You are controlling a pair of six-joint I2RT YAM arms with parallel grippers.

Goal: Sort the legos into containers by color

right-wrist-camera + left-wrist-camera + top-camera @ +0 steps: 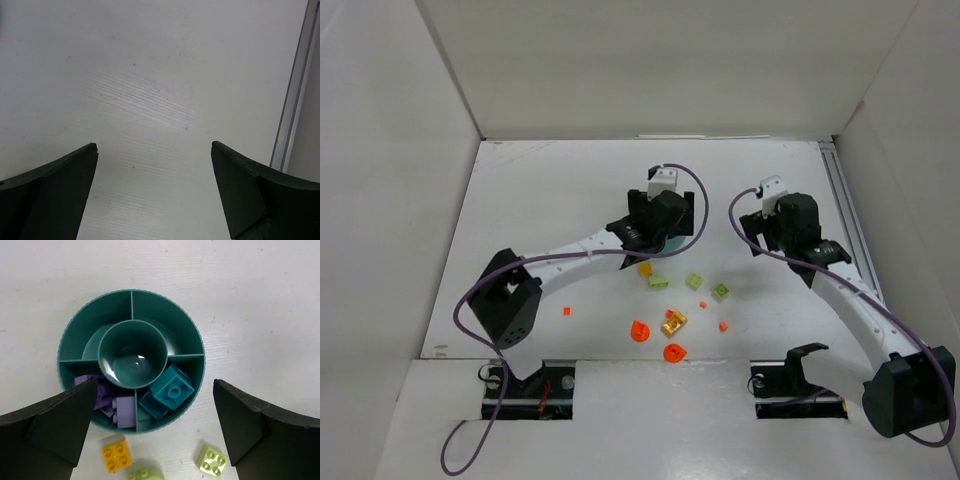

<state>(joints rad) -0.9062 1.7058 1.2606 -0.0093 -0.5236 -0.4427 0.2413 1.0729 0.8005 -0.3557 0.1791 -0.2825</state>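
The robot's right gripper will next move back and to the left in the top view, down to the middle lime green brick (694,281) in front of the dish.
The round teal dish (70,335) lies under my left gripper (154,384), which is open and empty above its near side. The centre cup (132,352) is empty. One near section holds purple pieces (125,411), the one beside it turquoise bricks (172,386). A yellow brick (116,455) and three lime green bricks (211,459) lie on the table just in front of the dish. In the top view the left gripper (658,228) hides most of the dish (676,243). My right gripper (152,146) is open and empty over bare table, to the right of the dish (768,230).
Loose pieces lie in front of the dish: three lime green bricks, a yellow brick (721,292), a gold piece (674,323), two orange round pieces (640,331), and small orange dots (566,311). A metal rail (295,100) runs along the table's right edge. White walls enclose the table.
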